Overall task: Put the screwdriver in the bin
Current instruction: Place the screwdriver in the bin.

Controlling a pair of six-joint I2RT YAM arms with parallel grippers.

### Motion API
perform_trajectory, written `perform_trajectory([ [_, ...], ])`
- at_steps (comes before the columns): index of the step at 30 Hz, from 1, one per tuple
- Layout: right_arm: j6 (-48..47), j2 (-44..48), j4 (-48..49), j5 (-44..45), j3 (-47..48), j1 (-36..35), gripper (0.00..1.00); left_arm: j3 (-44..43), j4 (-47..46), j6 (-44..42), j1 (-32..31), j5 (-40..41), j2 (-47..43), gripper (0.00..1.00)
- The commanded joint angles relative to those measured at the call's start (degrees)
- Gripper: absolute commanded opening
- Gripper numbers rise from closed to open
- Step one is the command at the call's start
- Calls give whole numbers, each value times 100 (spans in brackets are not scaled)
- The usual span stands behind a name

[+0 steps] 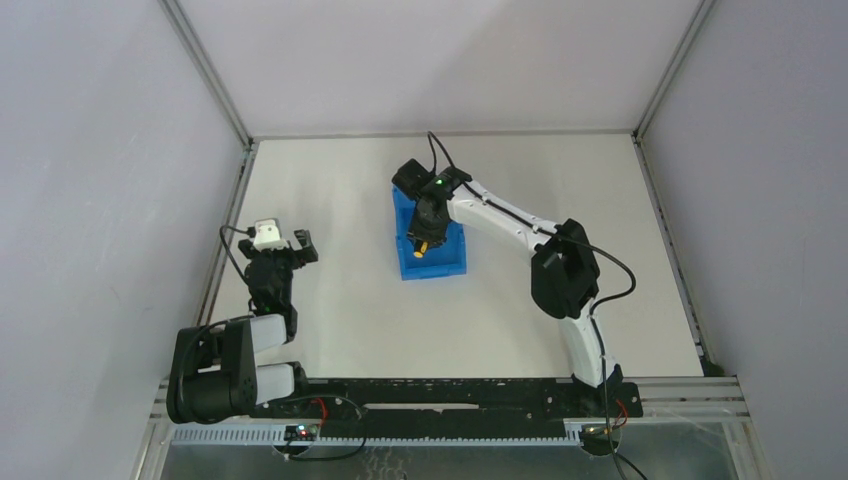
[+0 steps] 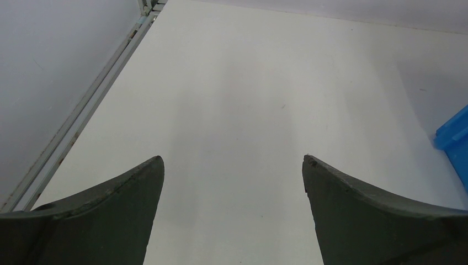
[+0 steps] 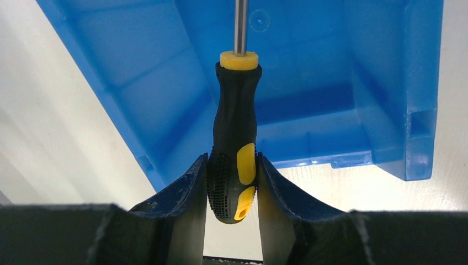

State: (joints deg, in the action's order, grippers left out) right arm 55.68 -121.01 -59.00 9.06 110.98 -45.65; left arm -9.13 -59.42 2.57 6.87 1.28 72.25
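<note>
Next, my right gripper lowers toward the blue bin's bottom and releases the screwdriver (image 1: pixel 421 248) between the bin's sides, since the bin's open inside lies below it.
The blue bin (image 1: pixel 440 262) sits mid-table. My right gripper (image 1: pixel 424 235) hovers over it, shut on the screwdriver (image 1: pixel 421 248). In the right wrist view the black and yellow handle of the screwdriver (image 3: pixel 236 143) is pinched at its butt end between the fingers of the gripper (image 3: pixel 232 171). Its metal shaft points out over the inside of the bin (image 3: pixel 309 72) and runs off the top of that view. My left gripper (image 1: pixel 283 245) stands open at the left side of the table, far from the bin. Nothing lies between the fingers (image 2: pixel 121 215) of the left gripper (image 2: pixel 233 161).
A metal rail (image 1: pixel 222 245) borders the table on the left, close to my left gripper. Grey enclosure walls (image 1: pixel 90 150) stand on three sides. A corner of the bin (image 2: pixel 455 138) shows at the right edge of the left wrist view.
</note>
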Motion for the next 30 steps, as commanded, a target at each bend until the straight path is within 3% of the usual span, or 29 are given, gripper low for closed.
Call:
perform_trajectory([
  [1, 82, -55, 166, 191, -12, 85, 0, -62, -316, -85, -23, 13, -44, 100],
  [30, 115, -282, 387, 53, -102, 247, 0, -70, -316, -77, -28, 13, -49, 100],
])
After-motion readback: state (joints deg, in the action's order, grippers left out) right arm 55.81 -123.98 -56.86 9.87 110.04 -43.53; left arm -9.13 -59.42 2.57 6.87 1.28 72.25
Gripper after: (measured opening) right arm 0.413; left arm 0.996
